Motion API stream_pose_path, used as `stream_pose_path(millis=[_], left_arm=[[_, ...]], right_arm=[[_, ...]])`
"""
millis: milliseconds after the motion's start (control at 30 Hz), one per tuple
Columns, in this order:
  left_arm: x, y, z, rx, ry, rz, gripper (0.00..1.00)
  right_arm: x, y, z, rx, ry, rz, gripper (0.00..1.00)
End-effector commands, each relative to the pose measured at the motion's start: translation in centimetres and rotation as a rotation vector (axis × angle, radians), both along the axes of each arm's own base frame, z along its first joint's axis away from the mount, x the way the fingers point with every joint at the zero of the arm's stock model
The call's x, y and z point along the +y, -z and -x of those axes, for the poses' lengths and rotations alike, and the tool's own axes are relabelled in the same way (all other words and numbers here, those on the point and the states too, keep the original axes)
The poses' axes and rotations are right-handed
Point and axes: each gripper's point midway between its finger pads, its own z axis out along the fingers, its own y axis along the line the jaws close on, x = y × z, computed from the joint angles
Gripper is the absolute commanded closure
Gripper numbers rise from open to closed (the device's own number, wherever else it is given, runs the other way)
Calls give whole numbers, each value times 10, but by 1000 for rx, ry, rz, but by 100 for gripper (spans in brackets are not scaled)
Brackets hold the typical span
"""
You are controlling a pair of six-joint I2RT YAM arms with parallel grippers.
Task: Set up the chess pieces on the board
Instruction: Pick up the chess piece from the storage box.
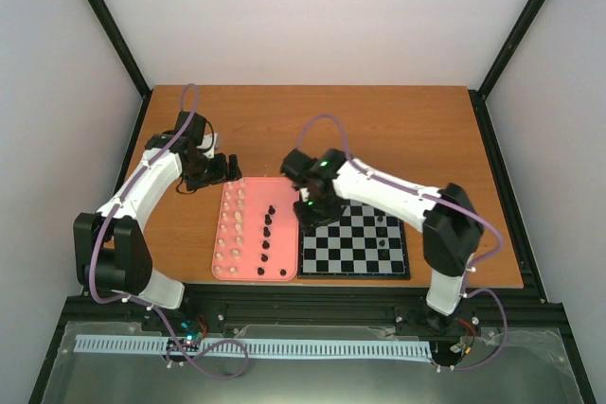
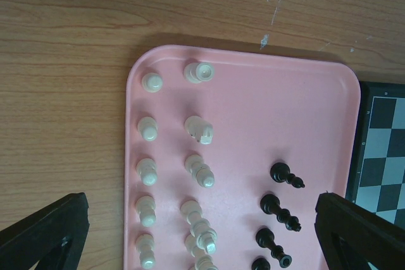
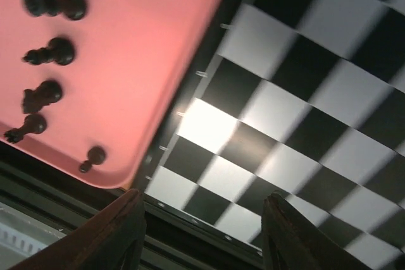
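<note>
The small black piece stands clear of others, so next my right gripper should go down and back onto it at the tray's near corner by the board.
The board (image 1: 333,254) lies to the right of a pink tray (image 1: 248,194). Two black chess pieces (image 1: 382,220) stand on the board's right half. Several black pieces (image 1: 267,230) and a cream-white set (image 1: 227,234) stand on the tray. My right gripper (image 1: 311,211) hovers over the board's far left corner. In the right wrist view it (image 3: 202,238) is open and empty above the checks (image 3: 297,93), with black pieces (image 3: 54,52) off to its side. My left gripper (image 2: 202,245) is open above the tray (image 2: 253,105), over white pieces (image 2: 199,172) and black pieces (image 2: 278,210).
The tray and board sit close together on a wooden table (image 1: 398,130). In the top view the left gripper (image 1: 220,169) hangs just beyond the tray's far edge. A black frame rail (image 1: 312,314) runs along the near edge. White walls enclose the workspace.
</note>
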Motion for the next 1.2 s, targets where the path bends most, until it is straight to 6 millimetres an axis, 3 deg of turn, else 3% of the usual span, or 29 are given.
stream_pose_path(millis=[0, 167, 367, 700, 1167], left_arm=[[-1, -15, -8, -49, -8, 6, 0], [-1, -15, -5, -58, -10, 7, 0], [1, -15, -1, -61, -12, 0, 0], [1, -17, 0, -68, -11, 3, 0], [0, -17, 0, -72, -11, 7, 0]], right_arm=[[45, 8, 14, -39, -153, 3, 49], [88, 28, 50, 20, -311, -38, 51], [97, 56, 87, 106, -407, -11, 51], [94, 79, 98, 167, -426, -12, 57], [92, 92, 97, 178, -436, 15, 78]])
